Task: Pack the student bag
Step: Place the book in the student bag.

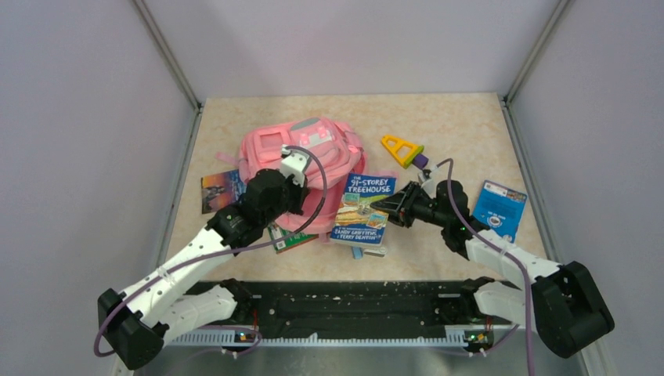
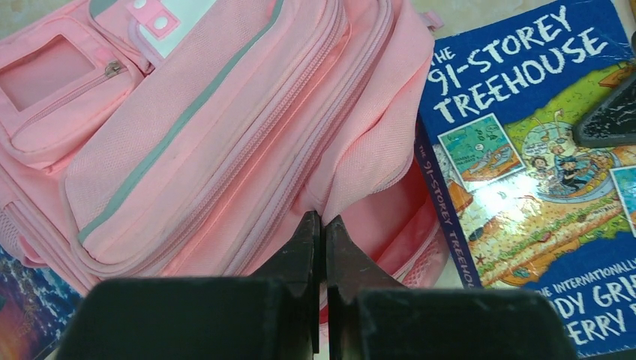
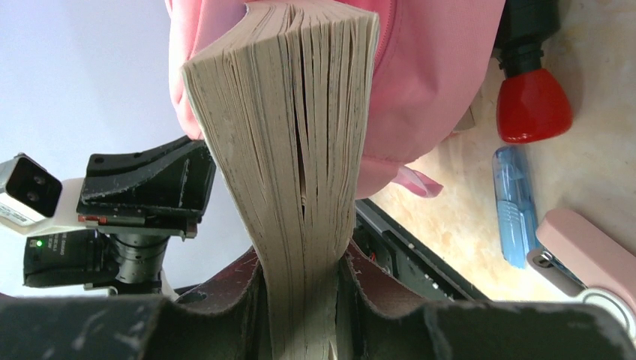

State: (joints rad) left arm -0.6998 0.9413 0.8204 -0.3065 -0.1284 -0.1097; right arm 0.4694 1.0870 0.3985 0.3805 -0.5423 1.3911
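My left gripper holds the opening's edge, so my right gripper will next move outward and toward the pink bag, sliding the blue book in spine-first.
The pink student bag point(image 1: 301, 160) lies at the table's middle left, its opening towards the near side. My left gripper point(image 1: 301, 205) is shut on a fold of the bag's pink fabric at the opening's edge, shown close up in the left wrist view point(image 2: 322, 221) against the bag point(image 2: 210, 127). My right gripper point(image 1: 391, 205) is shut on the right-hand page edge of the blue book "The 91-Storey Treehouse" point(image 1: 362, 207), just right of the bag. The right wrist view shows the jaws point(image 3: 304, 262) clamping the book's pages point(image 3: 300, 135), with the bag point(image 3: 427, 75) behind.
A yellow triangle ruler point(image 1: 401, 149) and a blue booklet point(image 1: 499, 207) lie to the right. A dark-covered book point(image 1: 221, 190) and a green book point(image 1: 288, 237) lie by the left arm. A red-capped item point(image 3: 532, 105), a blue pen point(image 3: 514, 202) and a pink stapler point(image 3: 585, 255) lie near the book.
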